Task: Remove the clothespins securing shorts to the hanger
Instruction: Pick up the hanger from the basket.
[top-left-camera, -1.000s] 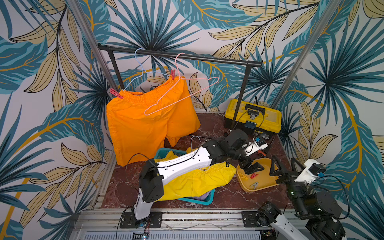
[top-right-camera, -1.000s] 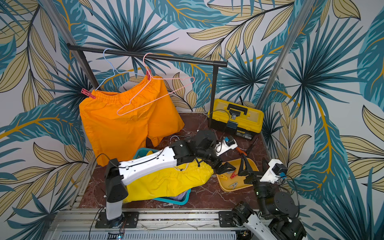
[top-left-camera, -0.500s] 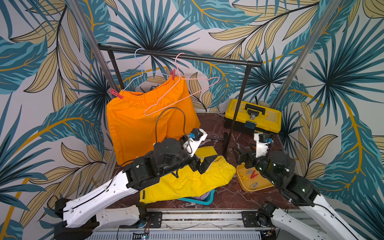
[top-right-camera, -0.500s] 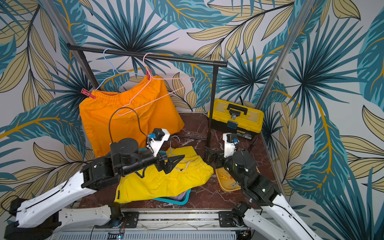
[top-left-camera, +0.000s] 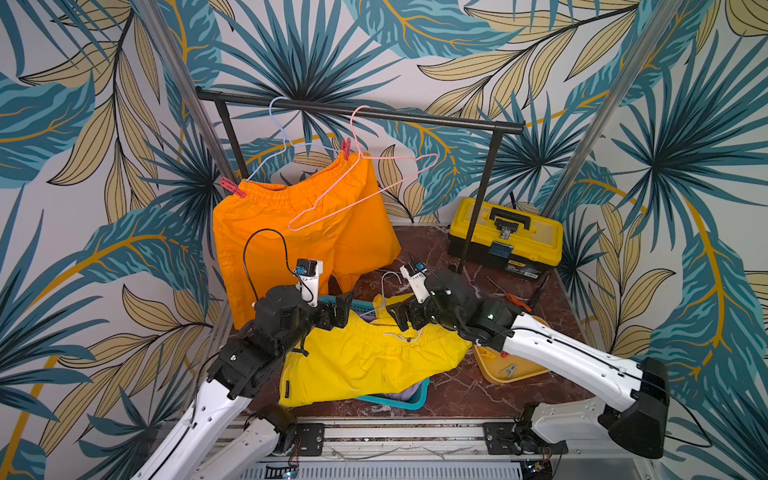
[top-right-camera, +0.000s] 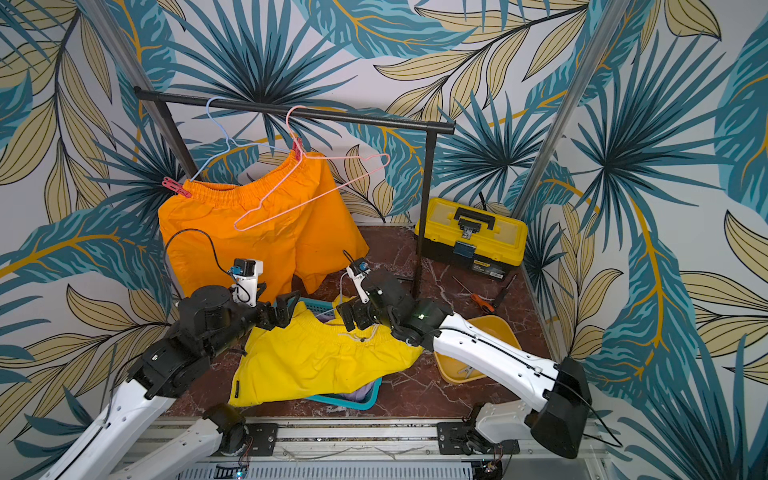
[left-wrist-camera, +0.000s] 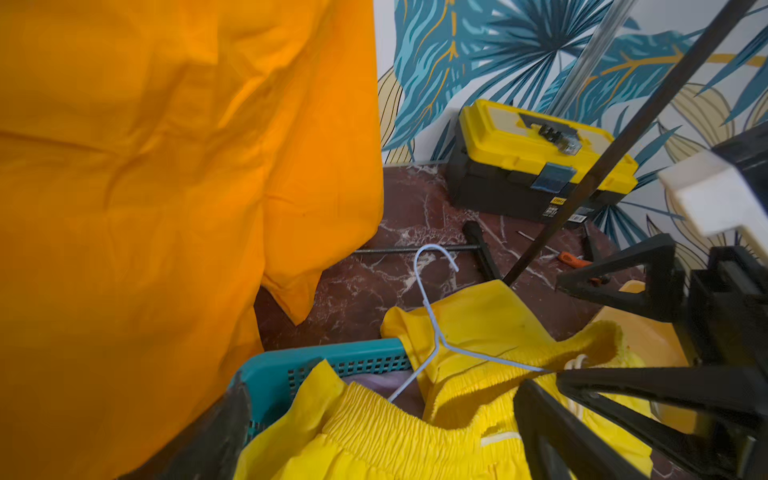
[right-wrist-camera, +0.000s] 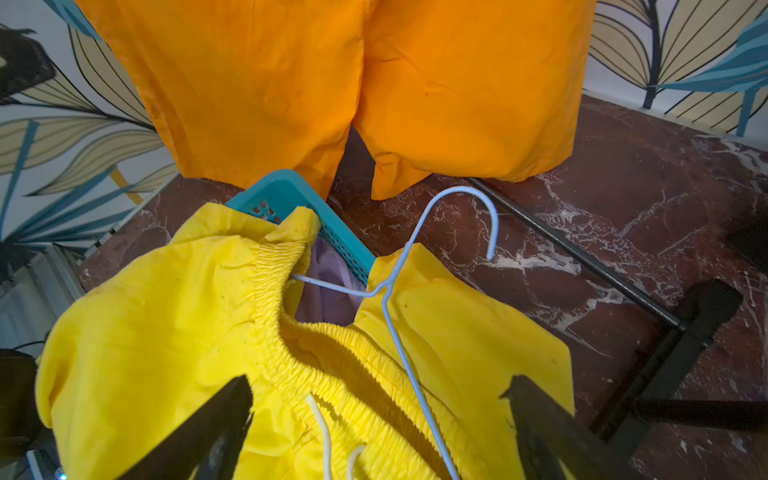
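Observation:
My right gripper lowers outward along the pale blue wire still below its open fingertips next, onto the hanger's arm (right-wrist-camera: 389, 314) beside the neck, and closes.
Orange shorts (top-left-camera: 299, 241) hang from a blue hanger (top-left-camera: 282, 137) on the black rail, with one red clothespin (top-left-camera: 230, 188) at the waistband's left end and another (top-left-camera: 345, 146) at its right end. An empty pink hanger (top-left-camera: 361, 187) hangs in front. Yellow shorts (top-left-camera: 365, 361) lie over the teal basket (top-left-camera: 395, 401) with a pale blue hanger (right-wrist-camera: 399, 332) lying on the waistband. My left gripper (top-left-camera: 343, 311) and right gripper (top-left-camera: 400, 318) face each other just above that waistband, both open and empty. The hanger wire runs below the right gripper's fingertips (right-wrist-camera: 548, 428). Lilac fabric (right-wrist-camera: 328, 286) shows in the basket.
A yellow toolbox (top-left-camera: 505, 237) stands at the back right behind the rail's post (top-left-camera: 478, 199). A yellow tray (top-left-camera: 511, 365) with clothespins lies under my right arm. An orange-handled screwdriver (top-left-camera: 517, 301) lies on the marble floor. The rail's foot bar (right-wrist-camera: 582, 253) crosses the floor near the basket.
My left arm has drawn back from the tray side. My right arm has unfolded and swung left from the right edge. Both grippers have come together over the yellow shorts.

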